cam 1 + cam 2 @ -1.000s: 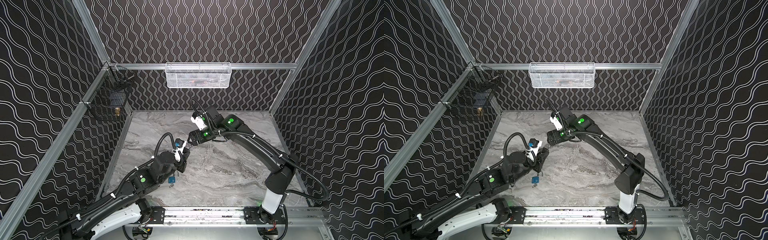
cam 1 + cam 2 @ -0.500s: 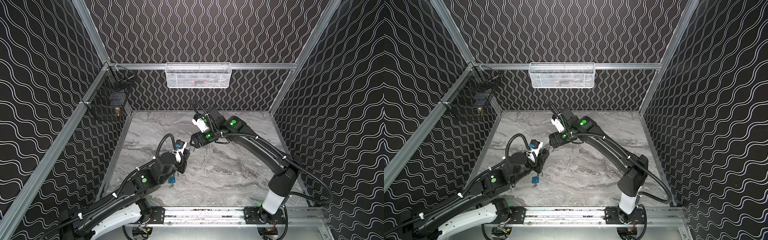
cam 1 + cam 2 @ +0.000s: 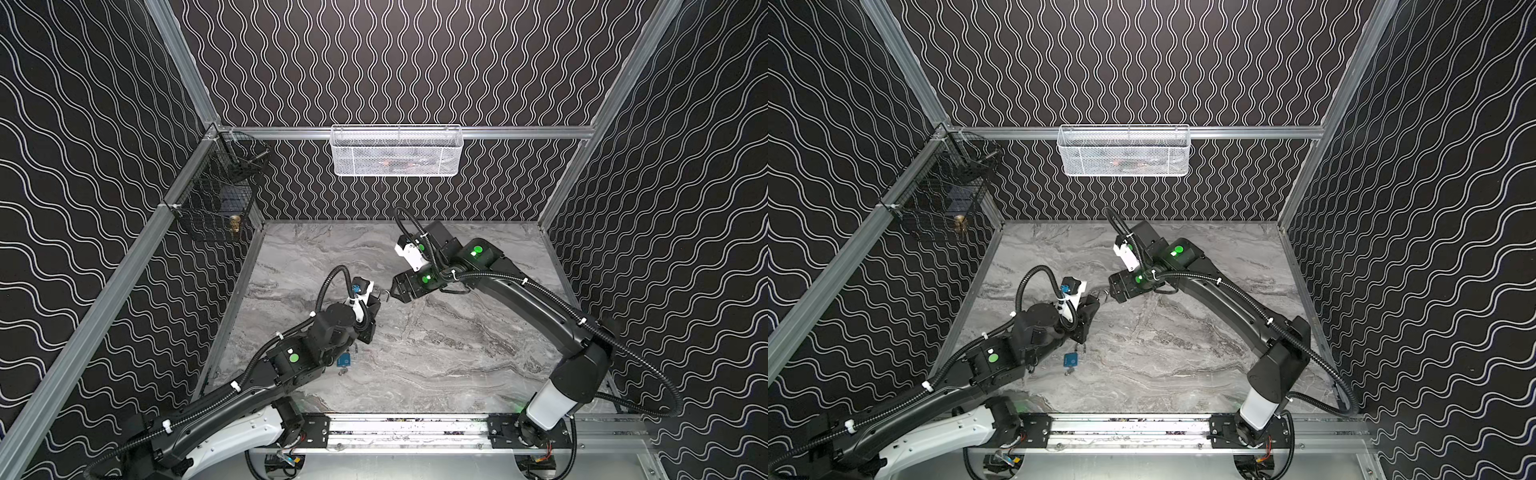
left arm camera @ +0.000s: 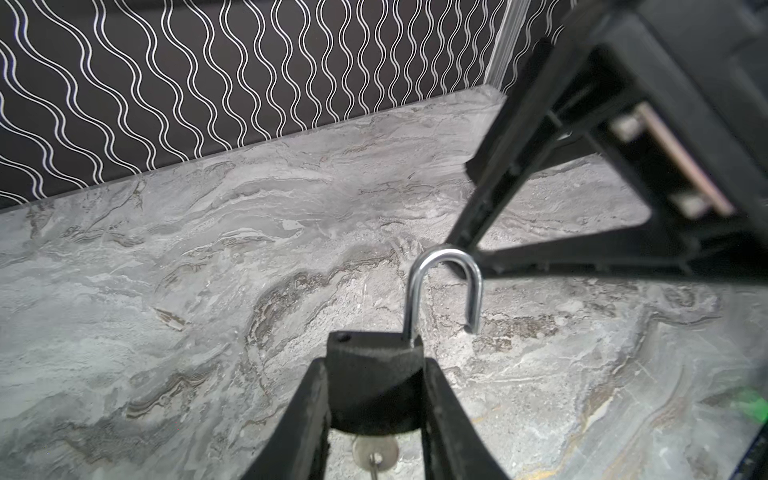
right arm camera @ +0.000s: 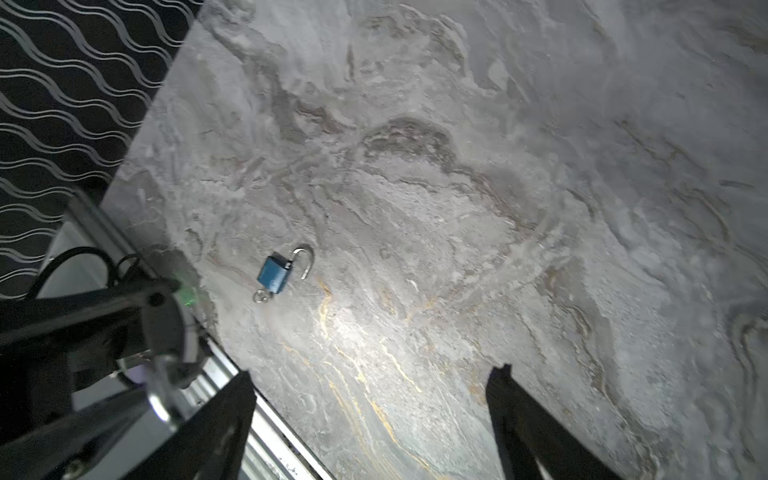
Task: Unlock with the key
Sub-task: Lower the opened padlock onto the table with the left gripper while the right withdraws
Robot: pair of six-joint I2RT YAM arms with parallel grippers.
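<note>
I will tilt my left gripper downward and lower it to the bare marble below to let go of the black padlock, because the shackle is already open.
My left gripper is shut on a black padlock, held above the grey marble table. Its silver shackle stands open, and a key sits in the lock's underside. In both top views the left gripper meets my right gripper near the table's middle. The right gripper is open, its fingers still close to the shackle's bend; whether they touch it I cannot tell. The shackle shows blurred in the right wrist view.
A blue padlock with an open shackle and a key in it lies on the table under the left arm. A white mesh basket hangs on the back wall, a black wire basket on the left wall.
The right gripper has moved to the right, away from the black padlock's shackle. The left gripper has shifted slightly toward it, still holding the lock.
</note>
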